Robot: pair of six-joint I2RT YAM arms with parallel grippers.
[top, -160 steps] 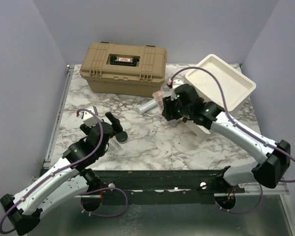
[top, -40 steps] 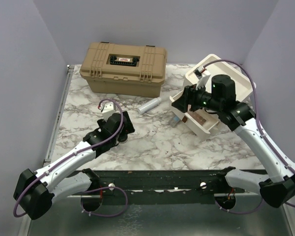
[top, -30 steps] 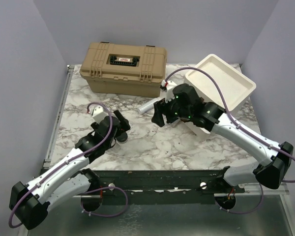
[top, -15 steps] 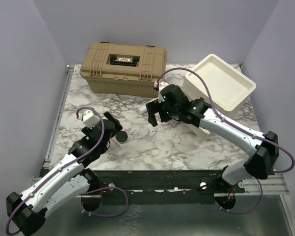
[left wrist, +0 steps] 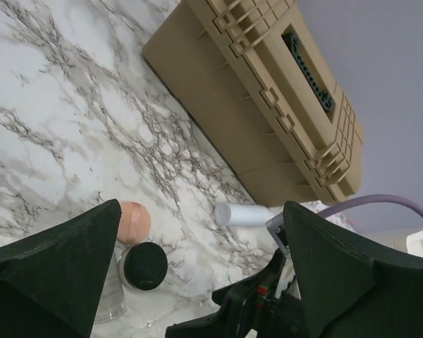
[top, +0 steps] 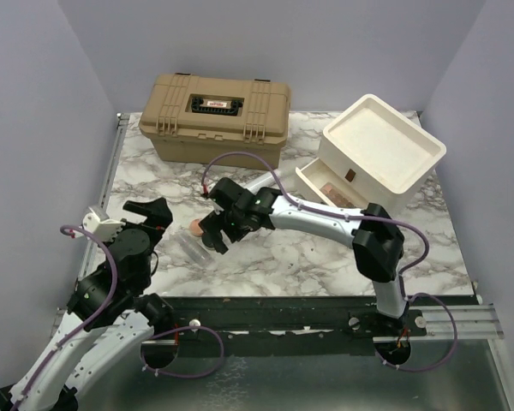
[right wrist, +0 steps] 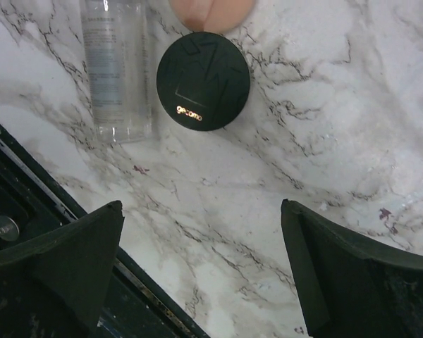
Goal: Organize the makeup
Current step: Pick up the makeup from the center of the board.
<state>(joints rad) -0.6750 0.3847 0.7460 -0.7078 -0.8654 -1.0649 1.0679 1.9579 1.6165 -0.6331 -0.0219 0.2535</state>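
Observation:
The black round compact (top: 207, 241) (right wrist: 203, 81) sits below my right gripper's fingers on the sponge's side. My right gripper moves down toward the compact and closes around it next.
The makeup lies near the table's front left. A black round compact (right wrist: 203, 81) sits between a clear bottle (right wrist: 116, 63) and a peach sponge (right wrist: 211, 10). My right gripper (right wrist: 201, 204) hangs open just above and in front of them, with nothing between its fingers. From above, the right gripper (top: 212, 233) covers the compact, beside the sponge (top: 194, 228) and the bottle (top: 193, 251). My left gripper (left wrist: 202, 205) is open and empty, drawn back to the left (top: 152, 216). A pale cylindrical tube (left wrist: 243, 213) lies near the tan case.
The big tan latched case (top: 214, 116) stands at the back left. A white box (top: 381, 150) at the right has its lower drawer (top: 325, 187) pulled out. The right arm (top: 317, 218) stretches across the table's middle. The black front rail (right wrist: 28, 211) is close.
The right arm has swung left and forward from near the tube to over the compact, with its jaws wider. The left arm has pulled back to the left.

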